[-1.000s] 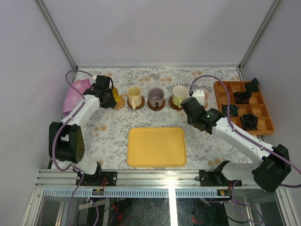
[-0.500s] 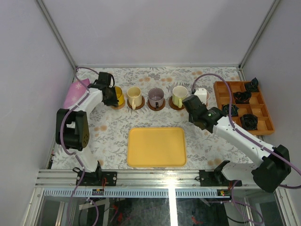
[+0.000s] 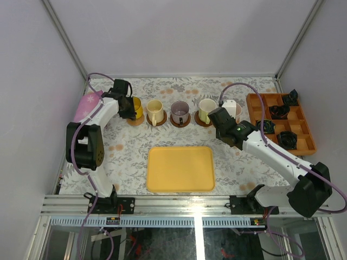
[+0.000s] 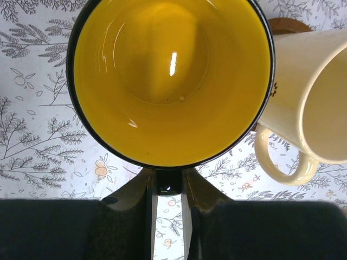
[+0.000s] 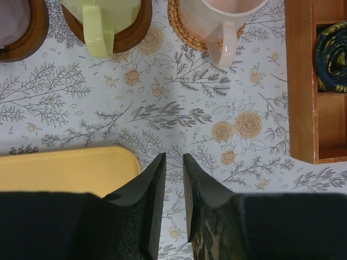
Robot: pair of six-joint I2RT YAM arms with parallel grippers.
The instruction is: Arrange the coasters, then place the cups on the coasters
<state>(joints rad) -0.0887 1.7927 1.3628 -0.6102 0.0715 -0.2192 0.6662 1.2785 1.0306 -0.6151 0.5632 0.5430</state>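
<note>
The round coaster (image 3: 136, 121) is below, and its near rim shows past the yellow cup. My left gripper should lower the cup onto the coaster next and let go of the handle.
Five cups stand in a row at the back of the table, each over a round coaster. My left gripper (image 4: 169, 179) is shut on the black handle of the yellow cup (image 4: 171, 81), leftmost in the row (image 3: 135, 108) above its coaster (image 3: 136, 120). Whether it rests on the coaster I cannot tell. To its right are the cream cup (image 3: 154, 110), the purple-grey cup (image 3: 179, 112), the pale green cup (image 5: 105, 16) and the pink cup (image 5: 222, 16) on a woven coaster (image 5: 184, 27). My right gripper (image 5: 173, 160) hovers in front of the pink cup, its jaws a little apart and empty.
A flat yellow tray (image 3: 180, 169) lies in the middle near the arms. An orange compartment box (image 3: 301, 116) with black objects sits at the right, its wall close to my right gripper (image 5: 301, 81). A pink cloth (image 3: 87, 105) lies at the far left.
The left arm has swung its elbow back and to the right, and the gripper with the yellow cup has shifted slightly right. The right gripper has edged toward the cups.
</note>
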